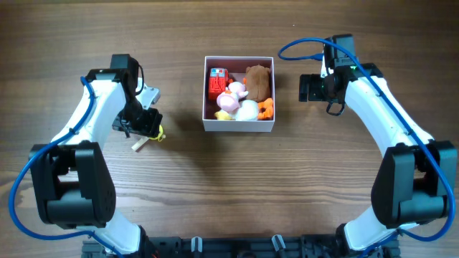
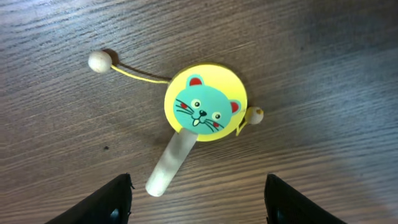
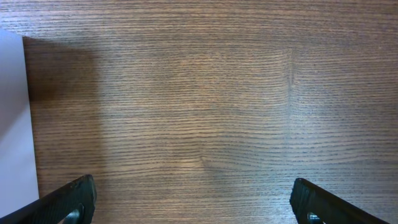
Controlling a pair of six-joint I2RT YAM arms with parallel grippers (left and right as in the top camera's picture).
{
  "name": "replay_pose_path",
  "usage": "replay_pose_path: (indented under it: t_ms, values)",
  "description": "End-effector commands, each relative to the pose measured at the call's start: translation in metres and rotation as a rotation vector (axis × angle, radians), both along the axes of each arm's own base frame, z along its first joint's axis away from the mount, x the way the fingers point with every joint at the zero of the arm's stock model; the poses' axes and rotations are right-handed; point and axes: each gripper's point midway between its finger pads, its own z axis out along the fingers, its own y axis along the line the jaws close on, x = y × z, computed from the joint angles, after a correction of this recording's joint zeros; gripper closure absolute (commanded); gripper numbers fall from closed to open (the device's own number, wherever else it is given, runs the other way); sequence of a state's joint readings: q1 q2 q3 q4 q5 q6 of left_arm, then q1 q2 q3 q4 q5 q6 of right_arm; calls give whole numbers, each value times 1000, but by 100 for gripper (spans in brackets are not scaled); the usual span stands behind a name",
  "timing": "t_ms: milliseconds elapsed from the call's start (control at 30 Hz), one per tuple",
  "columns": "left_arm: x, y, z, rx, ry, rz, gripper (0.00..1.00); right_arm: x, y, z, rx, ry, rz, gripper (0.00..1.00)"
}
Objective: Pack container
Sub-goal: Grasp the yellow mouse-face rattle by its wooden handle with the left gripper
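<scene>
I will lower my left gripper onto the pale handle [image 1: 141, 143] [image 2: 174, 155] next, close to the side of the yellow drum. This slim part of the handle is far narrower than the round side of the drum.
The container [image 1: 239, 126] is a square white-walled box at the table's middle. It holds a red toy [image 1: 217, 82], a brown plush [image 1: 258, 79], pink and white soft toys [image 1: 237, 100] and an orange piece [image 1: 267, 108]. Its white wall shows at the left edge of the right wrist view [image 3: 12, 124]. A yellow rattle drum with a teal cat face [image 2: 205, 103], a pale handle and two beads on strings lies on the wood; its handle end shows in the overhead view [image 1: 139, 145]. My left gripper [image 2: 199, 202] is open just above it. My right gripper [image 3: 196, 199] is open and empty over bare wood, right of the container.
The wooden table [image 1: 229, 186] spreads around the container. Blue cables run along both arms.
</scene>
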State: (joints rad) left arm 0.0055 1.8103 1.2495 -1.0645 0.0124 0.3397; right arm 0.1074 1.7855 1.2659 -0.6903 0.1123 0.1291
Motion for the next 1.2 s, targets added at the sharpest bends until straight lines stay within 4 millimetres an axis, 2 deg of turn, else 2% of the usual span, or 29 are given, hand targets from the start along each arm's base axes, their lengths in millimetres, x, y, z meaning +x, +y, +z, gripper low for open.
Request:
replay_pose_path:
  t_ms: [0, 133, 267, 500, 600, 700, 1033, 1167]
  values:
    - [-4, 4, -4, 22, 19, -57, 30, 1, 0, 4, 3, -11, 9, 0]
    - [-24, 5, -19, 20, 78, -127, 30, 1, 0, 4, 3, -11, 9, 1]
    - [-29, 5, -33, 21, 72, -128, 30, 2, 0, 4, 2, -12, 10, 1]
    - [-17, 5, -35, 24, 21, -137, 32, 1, 0, 4, 3, -12, 9, 0]
    - [-11, 5, -35, 25, -3, -147, 37, 1, 0, 4, 3, -12, 9, 0]
    - [-9, 5, -36, 25, -13, -151, 36, 1, 0, 4, 2, -12, 10, 1]
    - [-25, 5, -51, 23, 16, -158, 35, 1, 0, 4, 3, -12, 9, 1]
    - [-26, 5, -51, 22, 19, -157, 44, 1, 0, 4, 3, -12, 9, 1]
